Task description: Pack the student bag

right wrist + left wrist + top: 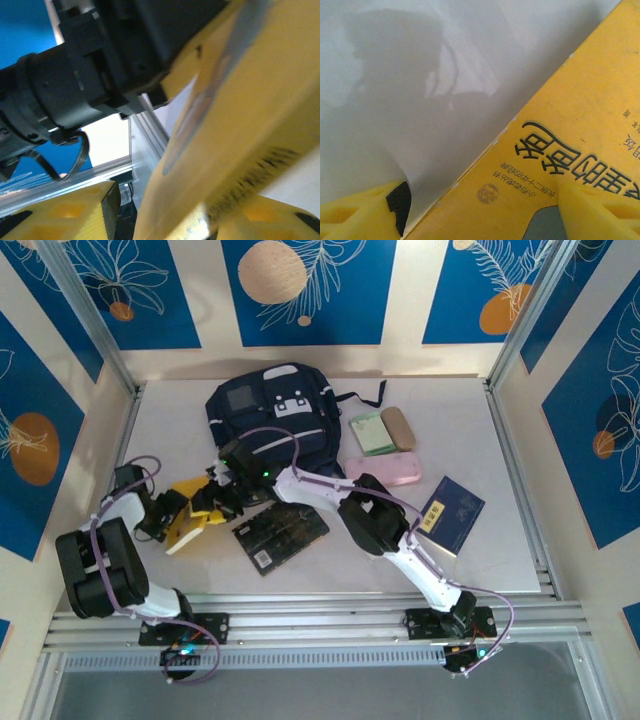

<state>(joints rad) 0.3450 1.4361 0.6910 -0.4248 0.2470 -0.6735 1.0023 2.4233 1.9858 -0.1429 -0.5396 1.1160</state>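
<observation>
The yellow book's lettered spine (250, 177) runs at an angle beside one finger, so I will turn my open right gripper squarely around it, then close.
The student bag (272, 418), navy with white patches, lies at the back middle of the table. In front of it a yellow book (196, 524) is between both arms. My left gripper (172, 514) is open at the book's left end. In the left wrist view the yellow cover (555, 150) with black characters runs between the fingers (360, 216), with the gripper (485, 215) wide open. My right gripper (228, 496) reaches in from the right. Its jaws (170, 215) stand open around the book (235, 125), with a gap beside the left finger (65, 212).
A black notebook (281, 533) lies flat just right of the yellow book. Further right are a pink case (383, 471), a green pad (372, 432), a tan case (398, 427) and a blue book (451, 512). Metal rails (130, 430) border the table.
</observation>
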